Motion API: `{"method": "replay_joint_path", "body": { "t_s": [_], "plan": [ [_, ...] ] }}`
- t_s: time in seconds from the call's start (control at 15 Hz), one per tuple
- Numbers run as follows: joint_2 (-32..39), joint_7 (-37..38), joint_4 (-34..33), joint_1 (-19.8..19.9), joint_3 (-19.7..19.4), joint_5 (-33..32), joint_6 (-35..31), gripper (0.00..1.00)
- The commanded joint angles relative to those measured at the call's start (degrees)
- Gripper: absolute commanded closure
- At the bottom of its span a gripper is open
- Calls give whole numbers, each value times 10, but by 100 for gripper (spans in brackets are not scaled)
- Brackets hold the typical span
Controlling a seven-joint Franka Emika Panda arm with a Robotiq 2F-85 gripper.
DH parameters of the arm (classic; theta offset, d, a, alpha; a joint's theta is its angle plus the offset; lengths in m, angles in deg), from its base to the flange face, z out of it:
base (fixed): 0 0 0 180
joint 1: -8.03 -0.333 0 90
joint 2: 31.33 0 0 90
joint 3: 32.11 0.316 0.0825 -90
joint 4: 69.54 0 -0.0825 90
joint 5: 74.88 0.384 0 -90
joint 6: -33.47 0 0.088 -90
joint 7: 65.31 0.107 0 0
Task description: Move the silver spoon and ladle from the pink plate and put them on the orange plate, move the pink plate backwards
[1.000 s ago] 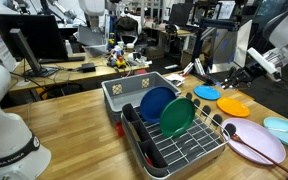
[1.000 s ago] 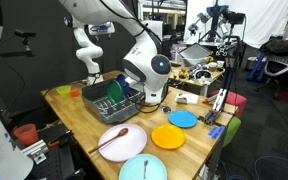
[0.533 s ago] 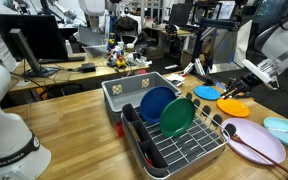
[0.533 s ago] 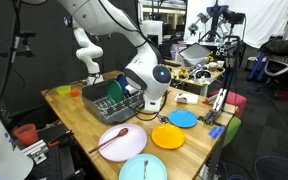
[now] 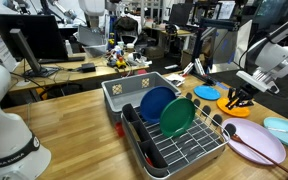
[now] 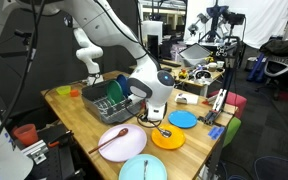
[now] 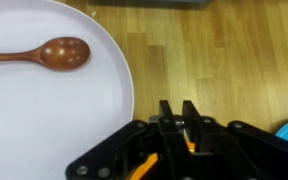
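I need to move my gripper slightly away from the pink plate [image 7: 54, 110], low at the orange plate [image 7: 142, 168], and release the silver spoon, because the spoon's end is already over the orange plate.
My gripper [image 5: 236, 98] hangs low over the orange plate [image 5: 233, 107], also seen in an exterior view [image 6: 167, 138]. Its fingers [image 7: 179, 112] are nearly closed on a thin silver piece that I take for the silver spoon [image 6: 164, 130]; most of it is hidden. The pink plate [image 5: 256, 148] lies next to the orange plate, toward the table's front. One utensil with a roundish bowl and long handle, the wooden spoon [image 7: 46, 52], rests on the pink plate [image 7: 54, 110]; it looks reddish-brown in the wrist view. It also shows in an exterior view [image 6: 112, 141].
A light-blue plate [image 5: 284, 128] lies beside the pink plate. A small blue plate [image 5: 206, 92] lies behind the orange plate. A dish rack [image 5: 174, 135] holds upright blue and green plates. A grey bin [image 5: 134, 90] stands behind the rack.
My gripper has come down from well above the table to just over the orange plate. The wooden spoon and the plates have not moved.
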Motion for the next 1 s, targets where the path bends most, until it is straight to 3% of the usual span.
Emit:
{"method": "replay_joint_path", "body": {
  "t_s": [0.0, 0.53, 0.6, 0.67, 0.8, 0.87, 0.93],
  "plan": [
    [31, 45, -41, -8, -8, -58, 12, 96],
    [76, 70, -102, 5, 12, -80, 47, 96],
    [79, 69, -107, 6, 14, -78, 51, 88],
    [80, 68, -111, 10, 17, -73, 59, 58],
    [77, 69, -115, 11, 17, -75, 77, 52],
    [76, 64, -103, 0, 12, -76, 48, 70],
    [75, 64, -107, 0, 12, -76, 56, 62]
  ]
}}
